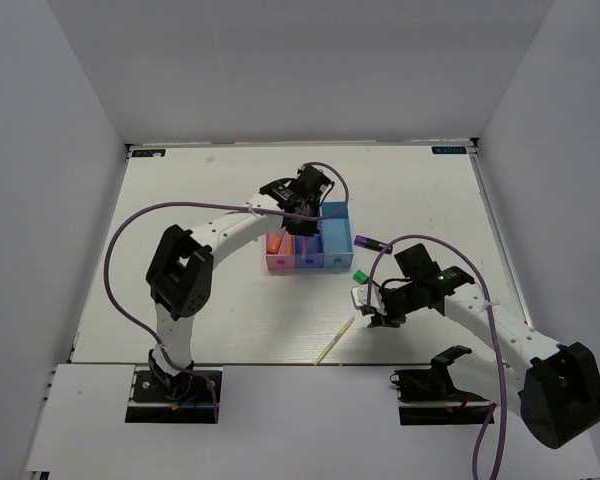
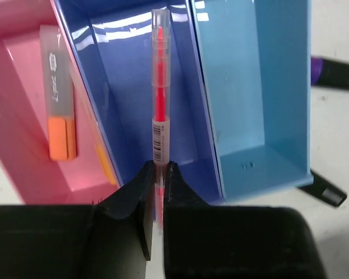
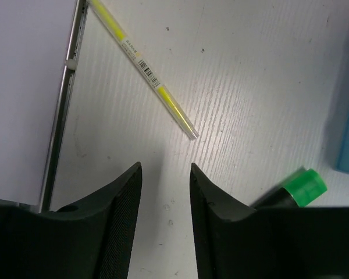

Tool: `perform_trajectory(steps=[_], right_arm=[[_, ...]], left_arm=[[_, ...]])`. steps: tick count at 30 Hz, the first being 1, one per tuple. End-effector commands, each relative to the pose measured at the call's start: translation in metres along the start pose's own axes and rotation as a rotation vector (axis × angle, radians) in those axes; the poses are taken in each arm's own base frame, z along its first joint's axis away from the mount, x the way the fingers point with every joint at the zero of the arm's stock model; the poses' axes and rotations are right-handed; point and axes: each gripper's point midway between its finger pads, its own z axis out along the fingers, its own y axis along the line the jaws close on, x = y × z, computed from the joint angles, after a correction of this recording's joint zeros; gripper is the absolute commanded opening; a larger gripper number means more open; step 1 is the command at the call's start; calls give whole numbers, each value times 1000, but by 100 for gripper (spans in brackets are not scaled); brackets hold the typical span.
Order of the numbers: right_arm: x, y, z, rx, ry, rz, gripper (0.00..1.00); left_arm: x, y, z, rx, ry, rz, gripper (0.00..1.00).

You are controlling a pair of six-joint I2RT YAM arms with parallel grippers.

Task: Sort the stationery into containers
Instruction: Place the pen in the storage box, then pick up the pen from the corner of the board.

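Observation:
My left gripper shifts away from my base over the dark blue bin next, to release the thin pink pen (image 2: 160,104).
My left gripper (image 2: 159,168) is shut on a thin pink pen (image 2: 160,104), which points out over the dark blue bin (image 2: 122,87), the middle of three joined containers. The pink-red bin (image 2: 23,145) holds an orange highlighter (image 2: 58,104). The light blue bin (image 2: 262,87) shows nothing inside. From above, the left gripper (image 1: 298,215) hangs over the bins (image 1: 308,262). My right gripper (image 3: 166,168) stands open over bare table, just short of the yellow-green pen (image 3: 142,64). A green-capped highlighter (image 3: 305,187) lies beside its right finger.
A purple-black highlighter (image 1: 370,243) lies right of the bins. The yellow-green pen (image 1: 335,341) lies close to the table's front edge (image 3: 67,93). White walls enclose the table on three sides.

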Motion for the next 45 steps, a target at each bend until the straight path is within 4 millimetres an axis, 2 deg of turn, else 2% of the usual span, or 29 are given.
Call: perform_trajectory(steps=[1, 4, 8, 13, 14, 15, 18, 19, 22, 26, 27, 28, 29, 30, 32, 33, 35, 36, 37, 38, 40, 41, 43, 44, 45], right_arm=[[0, -3, 0, -5, 2, -98, 42], [5, -1, 3, -4, 6, -100, 42], [12, 0, 8, -15, 14, -102, 46], [9, -6, 10, -36, 11, -115, 49], [10, -4, 12, -56, 8, -132, 49], [10, -5, 13, -65, 7, -135, 49], [1, -11, 13, -87, -19, -194, 49], [2, -10, 16, -106, -26, -188, 49], [-7, -12, 17, -143, -47, -221, 49], [-15, -15, 19, -197, -61, -257, 49], [-17, -14, 21, -210, -66, -269, 49], [-19, -13, 22, -217, -69, -277, 49], [-20, -11, 27, -243, -67, -295, 49], [-19, -9, 29, -256, -68, -299, 49], [-19, -10, 34, -274, -57, -310, 49], [-20, -3, 39, -308, -52, -319, 49], [-20, -1, 44, -333, -35, -337, 48], [-21, 3, 48, -353, -29, -349, 48], [-20, 7, 52, -368, -23, -352, 48], [-17, 1, 55, -350, 2, -371, 48], [-13, 4, 63, -361, 29, -393, 48], [-10, 2, 66, -352, 47, -385, 47], [-5, 4, 73, -368, 78, -379, 47], [-3, 2, 76, -371, 93, -380, 47], [-2, 2, 76, -374, 110, -383, 45]], left_arm=[[-36, -6, -6, 43, -70, -88, 2], [-39, -6, 6, 39, -59, -98, 3], [-43, -4, 11, 33, -68, -110, 5], [-43, 2, 22, 21, -51, -133, 10], [-41, 2, 24, 18, -47, -134, 12], [-39, 2, 24, 17, -44, -134, 27], [-34, 7, 23, 10, -36, -136, 39], [-33, 6, 21, 14, -38, -134, 53], [-38, 7, 6, 30, -62, -134, 61], [-44, 0, -22, 75, -92, -122, 62], [-48, -4, -41, 99, -120, -116, 62], [-46, -4, -48, 100, -128, -111, 62], [-43, -4, -70, 119, -157, -106, 60], [-34, -2, -65, 110, -135, -99, 59], [-26, 7, -84, 103, -162, -94, 55], [-5, 20, -88, 88, -143, -89, 50], [-5, 32, -128, 112, -222, -109, 48], [1, 40, -132, 97, -231, -108, 47], [24, 57, -143, 87, -232, -112, 47], [32, 65, -144, 77, -230, -118, 47], [73, 90, -130, 10, -165, -123, 50], [84, 98, -141, 22, -190, -135, 50], [98, 107, -147, 20, -196, -154, 52], [117, 117, -142, -2, -174, -158, 53], [119, 121, -146, 1, -192, -166, 53]])
